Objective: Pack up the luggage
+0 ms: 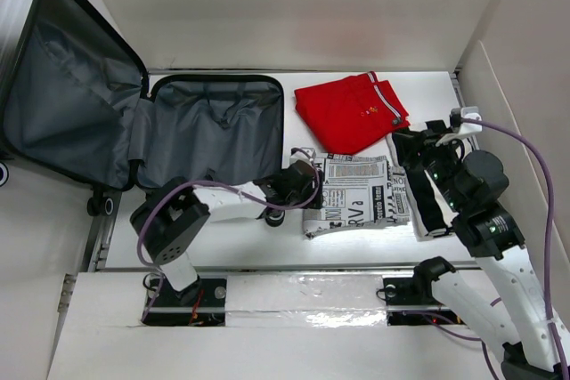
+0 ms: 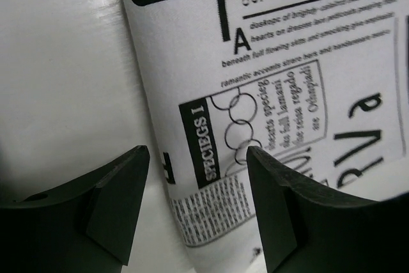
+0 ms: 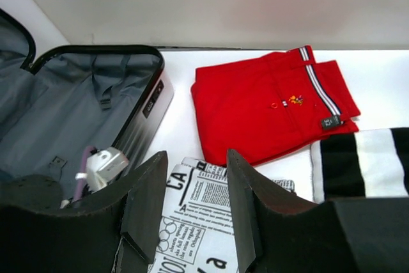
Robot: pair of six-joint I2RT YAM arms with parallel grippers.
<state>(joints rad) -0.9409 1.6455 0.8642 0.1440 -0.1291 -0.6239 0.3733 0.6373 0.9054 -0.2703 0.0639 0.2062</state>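
Observation:
The left gripper's open fingers are already on both sides of the newspaper-print cloth's edge by the luggage [image 2: 177, 169], so the gripper will next go down and slightly outward, then close on it.
The luggage [image 1: 218, 126] lies open at the left, its grey-lined lid [image 1: 62, 86] leaning back; it also shows in the right wrist view [image 3: 96, 94]. A folded newspaper-print cloth [image 1: 356, 193] lies on the table in front of a folded red garment [image 1: 350, 113]. My left gripper [image 1: 301, 177] is open and low, its fingers astride the cloth's left edge [image 2: 211, 126], holding nothing [image 2: 198, 202]. My right gripper [image 1: 411, 147] is open and empty [image 3: 198, 202], raised over the cloth's right side, between the red garment [image 3: 262, 107] and a striped garment.
A black-and-white striped garment [image 1: 419, 198] lies under the right arm, also in the right wrist view [image 3: 364, 164]. White walls close the table at the back and right. A suitcase wheel [image 1: 100, 206] sits at the table's left edge.

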